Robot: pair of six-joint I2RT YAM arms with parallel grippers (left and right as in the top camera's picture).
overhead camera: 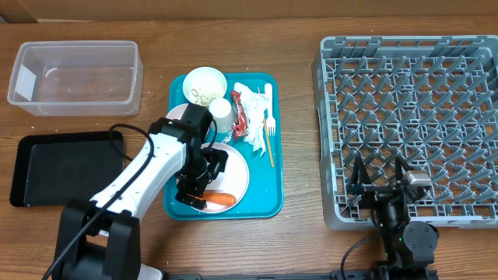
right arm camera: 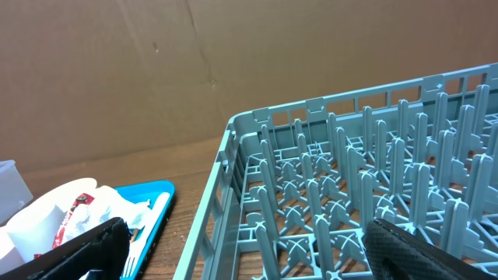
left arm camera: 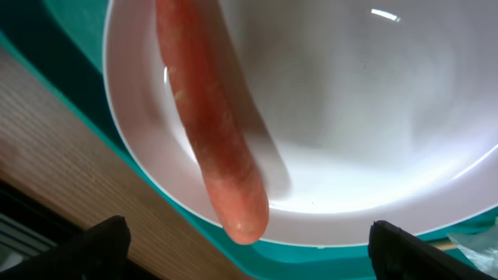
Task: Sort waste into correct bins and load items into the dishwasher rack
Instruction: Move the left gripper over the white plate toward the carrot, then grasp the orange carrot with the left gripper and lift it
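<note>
The carrot's rounded end shows between my open fingers. Next, my left gripper moves down along the carrot and closes across its body.
An orange carrot (overhead camera: 219,200) (left arm camera: 210,132) lies on the large white plate (overhead camera: 237,175) (left arm camera: 350,117) at the near end of the teal tray (overhead camera: 272,194). My left gripper (overhead camera: 198,183) (left arm camera: 245,233) hovers open just above the plate, and the carrot's tip shows between its two black fingers (left arm camera: 101,245). On the tray's far half are a white bowl (overhead camera: 204,84), a small cup (overhead camera: 222,109), a red wrapper (overhead camera: 238,113), crumpled napkins (overhead camera: 253,117) and a white fork (overhead camera: 268,128). My right gripper (overhead camera: 379,183) (right arm camera: 245,249) stands open and empty over the near left corner of the grey dishwasher rack (overhead camera: 412,124) (right arm camera: 350,171).
A clear plastic tub (overhead camera: 78,76) stands at the far left. A black tray (overhead camera: 66,166) lies nearer, beside the left arm. A thin wooden stick (overhead camera: 271,144) lies on the teal tray's right side. Bare wood separates the teal tray and the rack.
</note>
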